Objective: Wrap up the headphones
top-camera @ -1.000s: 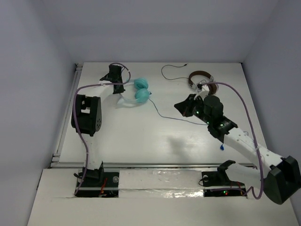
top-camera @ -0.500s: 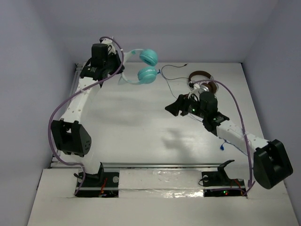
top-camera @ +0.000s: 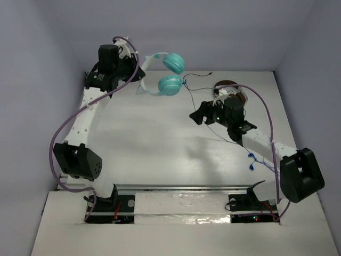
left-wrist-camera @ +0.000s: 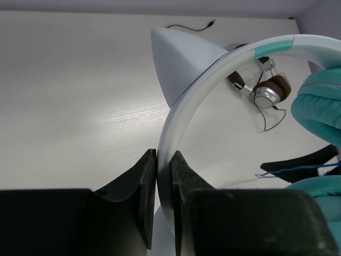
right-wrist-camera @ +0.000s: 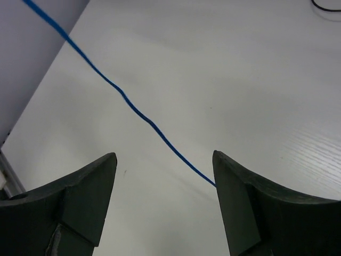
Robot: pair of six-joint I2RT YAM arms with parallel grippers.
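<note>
I need to move my right gripper back toward my base next, onto the thin blue cable's slanting part (top-camera: 211, 128) (right-wrist-camera: 198, 172), and close it, because that part of the cable runs behind one gripper finger and is still ungripped.
The teal headphones (top-camera: 169, 85) hang in the air over the table's back left. My left gripper (top-camera: 137, 72) is shut on their pale headband (left-wrist-camera: 213, 64), which is clamped between the fingers in the left wrist view (left-wrist-camera: 163, 154). Two teal earcups fill that view's right edge. The thin blue cable (right-wrist-camera: 133, 109) runs down from the earcups (top-camera: 186, 84) past my right gripper (top-camera: 200, 114). In the right wrist view that gripper (right-wrist-camera: 164, 156) stands open above the table. The cable crosses the gap slantwise and vanishes behind the right finger, gripped by neither finger.
Brown-and-silver headphones (top-camera: 230, 92) with a black cable (top-camera: 194, 76) lie at the back right, partly behind the right arm; they also show in the left wrist view (left-wrist-camera: 266, 88). The blue cable's loose end (top-camera: 250, 162) lies near the right arm's forearm. Walls stand close around the table.
My left arm has lifted the headphones off the table, up and back. My right gripper has opened and shifted a little towards the back.
</note>
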